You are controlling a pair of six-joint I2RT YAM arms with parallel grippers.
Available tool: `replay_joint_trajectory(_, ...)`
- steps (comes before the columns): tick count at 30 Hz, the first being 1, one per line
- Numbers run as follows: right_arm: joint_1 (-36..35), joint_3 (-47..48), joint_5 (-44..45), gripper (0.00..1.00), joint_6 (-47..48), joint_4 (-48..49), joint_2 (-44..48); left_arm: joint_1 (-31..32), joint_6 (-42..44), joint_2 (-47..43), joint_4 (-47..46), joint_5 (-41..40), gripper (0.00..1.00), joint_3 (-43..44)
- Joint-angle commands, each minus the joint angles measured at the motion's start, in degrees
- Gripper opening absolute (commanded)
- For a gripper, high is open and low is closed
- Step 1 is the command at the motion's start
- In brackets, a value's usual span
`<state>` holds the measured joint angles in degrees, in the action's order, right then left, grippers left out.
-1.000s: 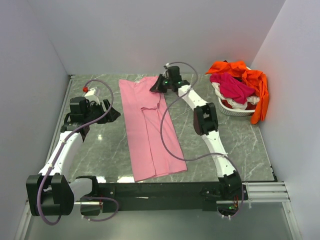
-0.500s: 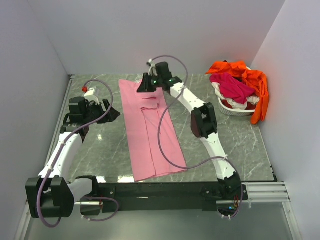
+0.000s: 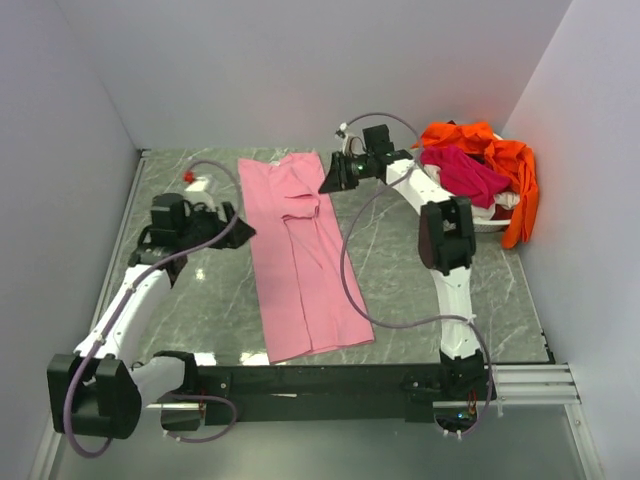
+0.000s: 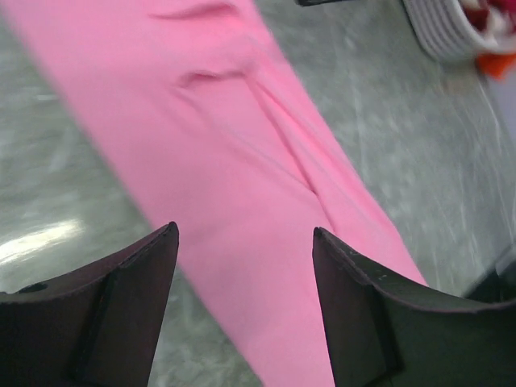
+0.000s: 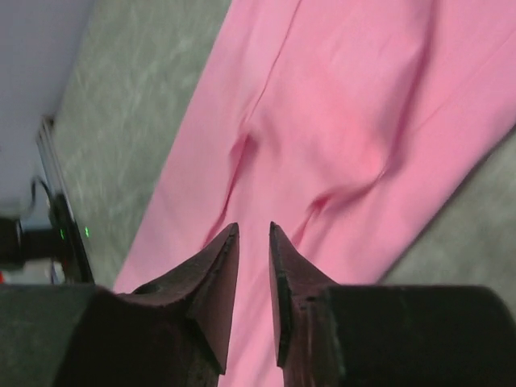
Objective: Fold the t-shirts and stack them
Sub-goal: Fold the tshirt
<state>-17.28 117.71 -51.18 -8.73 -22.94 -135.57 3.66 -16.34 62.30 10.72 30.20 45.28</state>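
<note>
My left gripper isn't on the left part of the t-shirt's near edge beside the black bar yet. It should swing back and down first to get there.
A light pink t-shirt (image 3: 300,260) lies on the table as a long narrow strip running from the back to the front edge, with creases near its far end (image 5: 347,121). My left gripper (image 3: 243,232) hovers by the strip's left edge, open wide (image 4: 244,228) with pink cloth (image 4: 242,161) and bare marble below it. My right gripper (image 3: 326,183) hangs over the strip's far right edge. Its jaws (image 5: 254,225) stand a narrow gap apart with nothing between them. A magenta t-shirt (image 3: 462,172) and an orange t-shirt (image 3: 515,170) are heaped in the basket.
The white plastic basket (image 3: 465,220) stands at the back right against the wall, and its rim (image 4: 439,32) shows in the left wrist view. Grey walls close in the marble table (image 3: 200,300) on three sides. A black rail (image 3: 320,378) runs along the front edge.
My right gripper swung left over the shirt's far end, then back to its right edge, and its jaws parted slightly. My left gripper edged right toward the shirt.
</note>
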Motion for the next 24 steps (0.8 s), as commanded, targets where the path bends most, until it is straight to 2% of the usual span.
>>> replay_joint_trajectory(1,-1.71,-9.74,2.48,0.30,21.72,-10.02,21.27,9.41,6.13,0.36,-0.27,-2.40,0.72,1.83)
replay_joint_trajectory(2,-1.71,-16.74,4.40,0.31,23.83,-10.19,24.53,13.35,7.88,0.01,-0.17,-3.03,0.71,1.66)
replay_joint_trajectory(4,-1.79,-23.72,6.08,0.34,29.98,-10.28,34.20,17.24,10.35,-1.39,-2.18,-2.95,0.70,-0.44)
replay_joint_trajectory(5,-1.88,-30.11,6.18,0.35,32.35,-10.28,37.54,21.43,12.01,-4.09,-2.98,-2.86,0.70,-1.67)
replay_joint_trajectory(7,-1.79,-36.73,6.36,0.43,39.38,-9.59,47.29,26.46,20.35,-7.44,-4.12,-3.91,0.72,-4.91)
replay_joint_trajectory(8,-1.79,-43.72,5.92,0.49,41.75,-8.71,50.81,31.71,23.25,-10.33,-3.52,-6.44,0.73,-5.72)
replay_joint_trajectory(9,-1.71,-47.36,4.17,0.65,46.13,-7.74,57.28,34.11,29.11,-11.49,-2.38,-7.94,0.76,-5.99)
replay_joint_trajectory(12,-1.88,-60.46,-0.05,0.94,53.96,-6.85,66.71,41.32,37.84,-13.35,5.15,-12.68,0.77,-5.29)
replay_joint_trajectory(13,-1.97,-62.58,-2.67,0.94,64.35,-12.34,68.23,42.73,39.00,-13.26,6.93,-13.40,0.77,-4.42)
replay_joint_trajectory(16,-5.56,-68.56,0.44,0.93,79.07,-18.97,72.19,50.28,41.91,-12.03,13.17,-17.70,0.72,-4.84)
replay_joint_trajectory(17,-6.88,-72.76,4.03,0.92,80.61,-18.98,73.33,56.05,42.00,-10.90,14.40,-20.41,0.72,-5.28)
replay_joint_trajectory(20,-10.14,-81.90,8.27,0.91,82.03,-13.11,79.57,65.12,42.18,-8.44,16.44,-27.81,0.69,-8.71)
replay_joint_trajectory(24,-12.17,-84.49,9.17,0.89,82.82,-11.86,82.31,69.46,41.39,-5.44,12.85,-30.02,0.63,-13.36)
